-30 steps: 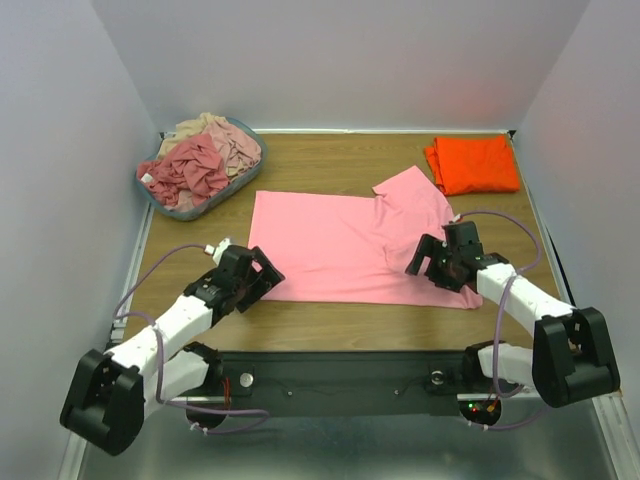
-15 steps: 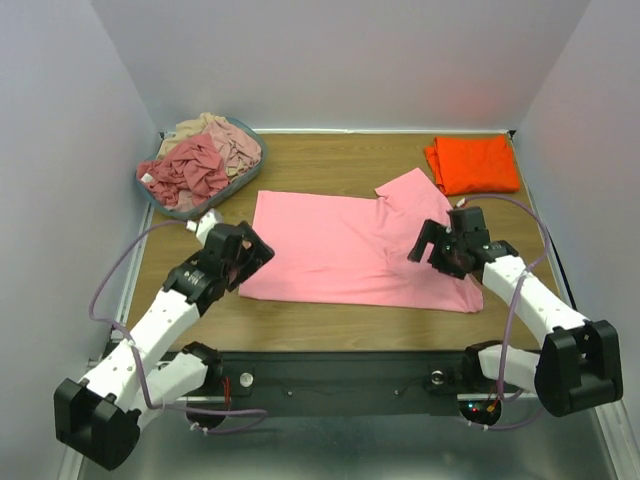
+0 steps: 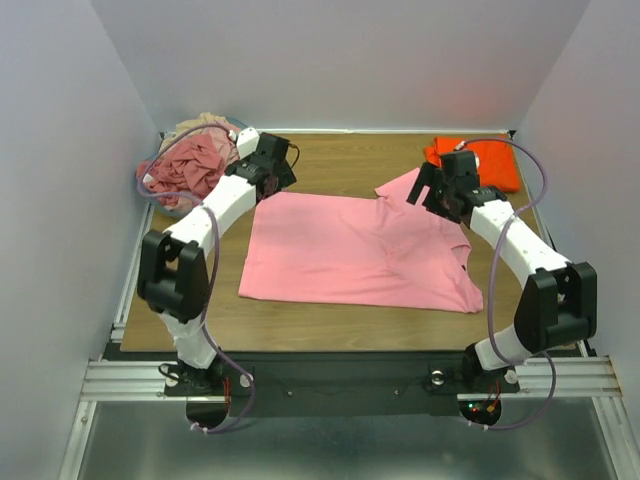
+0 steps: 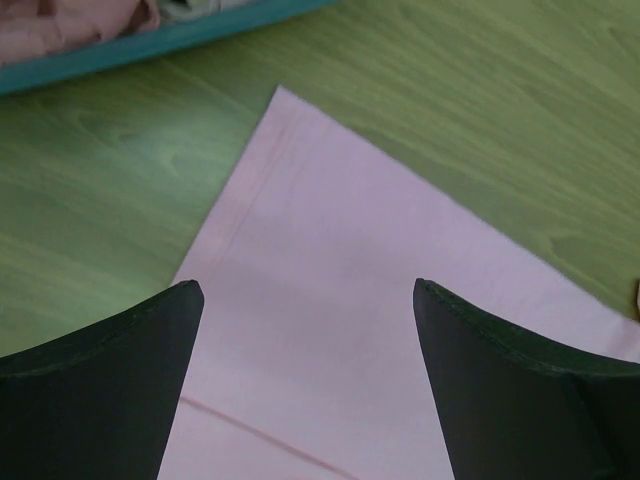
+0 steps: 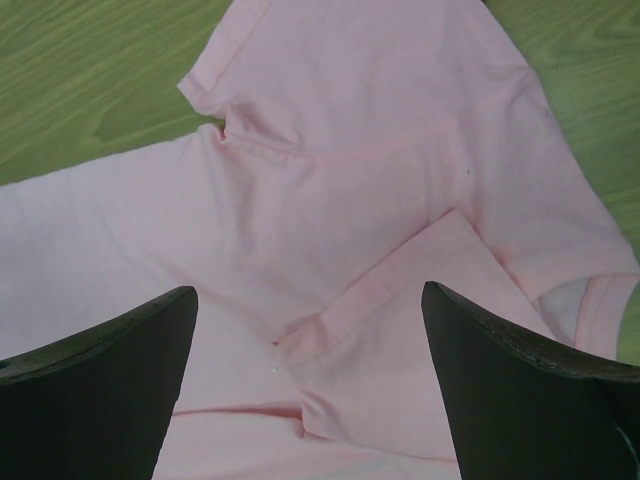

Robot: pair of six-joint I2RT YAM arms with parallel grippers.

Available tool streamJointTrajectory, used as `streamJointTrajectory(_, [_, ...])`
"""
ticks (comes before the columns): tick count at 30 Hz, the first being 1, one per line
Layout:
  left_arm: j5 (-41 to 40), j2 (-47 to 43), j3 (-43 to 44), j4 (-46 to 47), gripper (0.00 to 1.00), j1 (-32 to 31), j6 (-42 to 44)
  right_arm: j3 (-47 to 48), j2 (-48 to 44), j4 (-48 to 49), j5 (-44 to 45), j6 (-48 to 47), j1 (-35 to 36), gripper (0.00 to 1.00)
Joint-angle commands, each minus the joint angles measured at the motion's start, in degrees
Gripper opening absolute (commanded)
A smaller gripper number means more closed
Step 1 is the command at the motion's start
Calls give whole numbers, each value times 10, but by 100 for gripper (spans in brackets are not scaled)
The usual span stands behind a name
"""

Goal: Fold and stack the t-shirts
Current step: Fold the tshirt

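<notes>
The light pink shirt's corner by the basket (image 3: 264, 203) (image 4: 275, 108) lies below, beyond my left gripper's open fingers. The gripper moves down toward the basket next and closes there.
A light pink t-shirt (image 3: 350, 250) lies spread flat in the middle of the wooden table, one sleeve (image 3: 405, 188) sticking out at the far right. My left gripper (image 3: 274, 178) is open and empty just above its far left corner (image 4: 300, 180). My right gripper (image 3: 437, 192) is open and empty above the sleeve and a folded-over flap (image 5: 400, 290). A folded bright orange t-shirt (image 3: 495, 165) lies at the far right, partly behind my right arm. Crumpled dusty rose (image 3: 190, 165) and beige (image 3: 200, 125) shirts fill the basket.
The grey-blue oval basket (image 3: 141, 180) stands at the far left corner; its rim (image 4: 150, 40) shows at the top of the left wrist view. White walls close in the table on three sides. Bare wood (image 3: 340, 160) lies beyond the pink shirt.
Both arms have swung from the pink shirt's near corners to its far edge. The shirt's near edge now lies flat on the table. Both grippers stay open.
</notes>
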Motion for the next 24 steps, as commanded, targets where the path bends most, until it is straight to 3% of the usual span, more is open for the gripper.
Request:
streamJointTrajectory(1, [-53,88,120,-33,98,25,46,42,28,11,19,5,-3,100])
streamJointTrajectory(11, [10,246,244,-3,85,56,68,37,76,22,18,-8,-4,100])
streamJointTrajectory(18, [11,288,249,8,73,56,62,33,92,26,9,-13,-4,100])
streamJointTrajectory(24, [-14,317,242,12,69,57,43,27,85,31,7,-15,-3,100])
